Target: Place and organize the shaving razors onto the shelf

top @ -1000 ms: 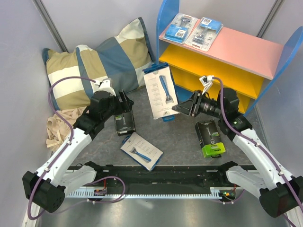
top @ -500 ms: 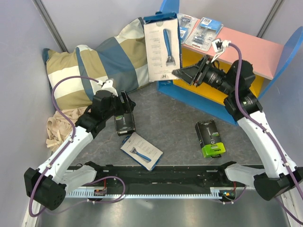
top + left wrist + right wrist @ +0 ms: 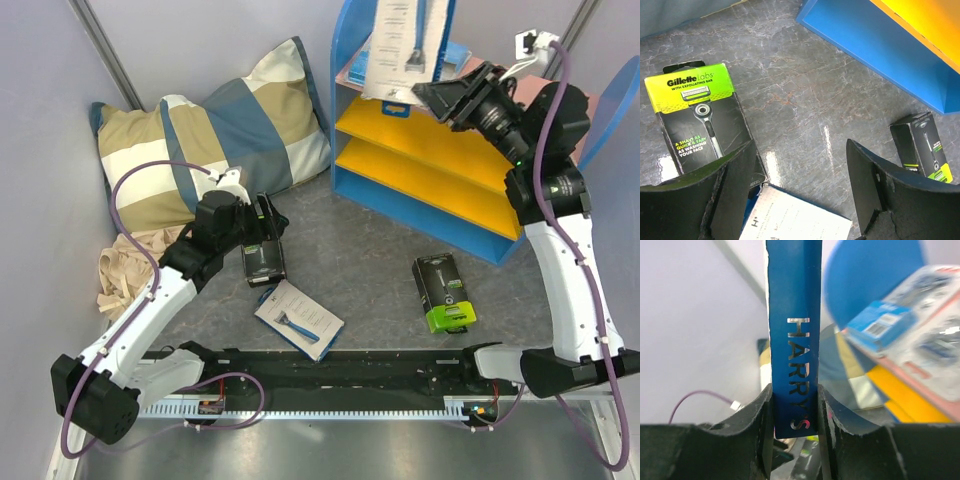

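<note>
The right gripper moves to the right in the top view and down onto the pink top board next, because blister packs fill the board's end by the pillow.
My right gripper [image 3: 440, 92] is shut on a flat white razor box [image 3: 405, 40] and holds it upright, high over the pink top board of the shelf [image 3: 440, 135]. In the right wrist view its blue "HARRY'S" edge [image 3: 792, 340] sits between my fingers [image 3: 795, 415], with the two blister packs [image 3: 920, 335] blurred to the right on the top board. My left gripper [image 3: 265, 225] is open and empty above a black-and-lime box [image 3: 262, 255], which the left wrist view also shows [image 3: 697, 117]. A second white box [image 3: 298, 318] and a second black-and-lime box [image 3: 443, 292] lie on the table.
A striped pillow [image 3: 210, 140] leans in the back left corner, with a crumpled beige cloth [image 3: 125, 270] below it. Grey walls close in the sides. The shelf's blue base [image 3: 880, 55] stands to the right of the left gripper.
My right arm has lifted the white box from well above the table in front of the shelf to above its top board. The left arm has stayed put.
</note>
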